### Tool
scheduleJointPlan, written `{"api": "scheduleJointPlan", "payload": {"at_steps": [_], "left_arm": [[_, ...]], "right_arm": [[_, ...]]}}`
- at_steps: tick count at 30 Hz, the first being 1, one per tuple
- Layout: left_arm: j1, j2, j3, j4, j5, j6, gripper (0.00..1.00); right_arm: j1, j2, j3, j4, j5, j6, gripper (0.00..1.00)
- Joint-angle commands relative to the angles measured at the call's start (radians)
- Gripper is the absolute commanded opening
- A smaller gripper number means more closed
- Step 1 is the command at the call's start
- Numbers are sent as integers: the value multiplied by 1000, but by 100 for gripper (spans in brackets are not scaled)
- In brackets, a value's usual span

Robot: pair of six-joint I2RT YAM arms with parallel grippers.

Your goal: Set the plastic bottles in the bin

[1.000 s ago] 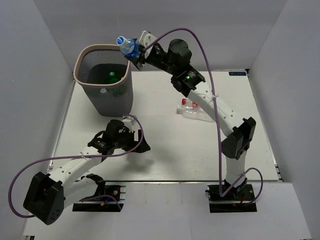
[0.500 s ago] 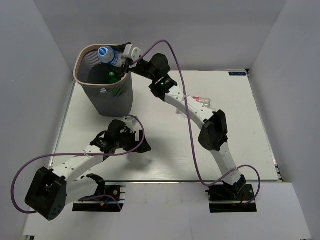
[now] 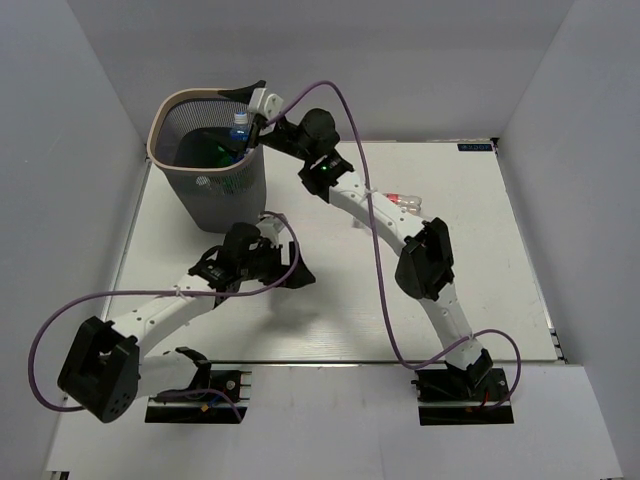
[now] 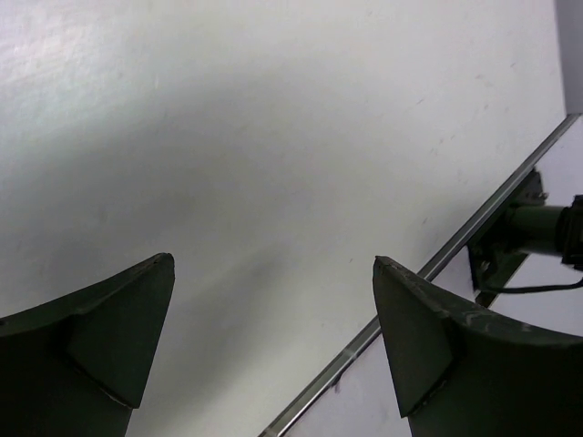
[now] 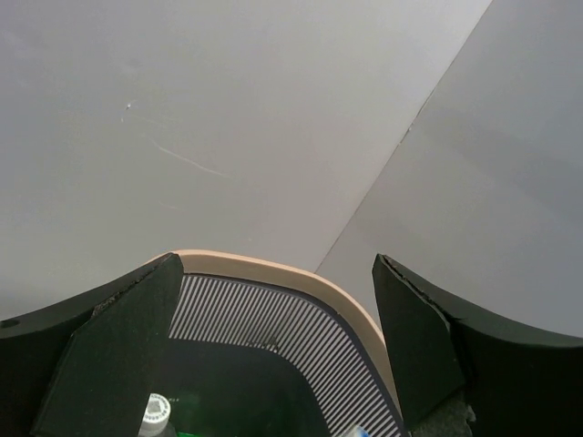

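The clear bottle's end (image 3: 359, 221) beside the other arm is outside the bin (image 3: 163, 112), so my left gripper will move outward next, toward the right in the top view, onto it.
The bin (image 3: 163, 112), grey mesh with a beige rim, stands at the table's far left. My right gripper (image 3: 251, 110) hangs open and empty over its right rim. A clear bottle with a blue label (image 3: 240, 128) is inside the bin just under it, beside a green bottle (image 3: 222, 153). In the right wrist view the open gripper (image 5: 273, 266) frames the bin's rim (image 5: 301, 273) and a white bottle cap (image 5: 157, 414) inside. A clear red-capped bottle (image 3: 398, 203) lies on the table, partly hidden behind the right arm. My left gripper (image 3: 293, 277) is open and empty low over the table.
In the left wrist view the open left gripper (image 4: 273, 266) looks down on bare white table, with the table's metal front edge (image 4: 410, 284) and the right arm's base mount (image 4: 533, 228) beyond. White walls enclose the table on three sides.
My right gripper has let go of the blue-labelled bottle, which has dropped from above the rim into the bin. My left gripper has shifted a little to the right.
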Motion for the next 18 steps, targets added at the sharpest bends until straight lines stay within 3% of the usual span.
{"api": "scheduleJointPlan", "payload": {"at_steps": [1,4,5,7,13,14,15,17,18], "left_arm": [[-25,54,98,67,17,-11,99],[-34,118,161,93,4,-43,99],[-45,141,204,121,3,-60,99],[-54,221,271,121,-32,-131,99],[-91,411,413,155,-128,-400,99],[-91,430,428,155,-167,-487,99],[-91,454,475,130,-187,-532,99],[-91,530,529,54,-220,-612,99],[-91,563,590,23,-221,-698,99]], "right_arm": [[-12,-141,-10,62,24,-9,90],[-33,-247,-39,-24,122,-39,73],[-50,-272,-64,-54,144,-42,41],[-84,-382,-131,-175,297,-53,1],[-254,-625,-478,-598,487,-61,0],[-317,-669,-510,-640,489,-52,28],[-335,-688,-614,-668,483,-47,39],[-412,-775,-686,-751,439,-47,51],[-424,-798,-807,-754,425,-50,51]]}}
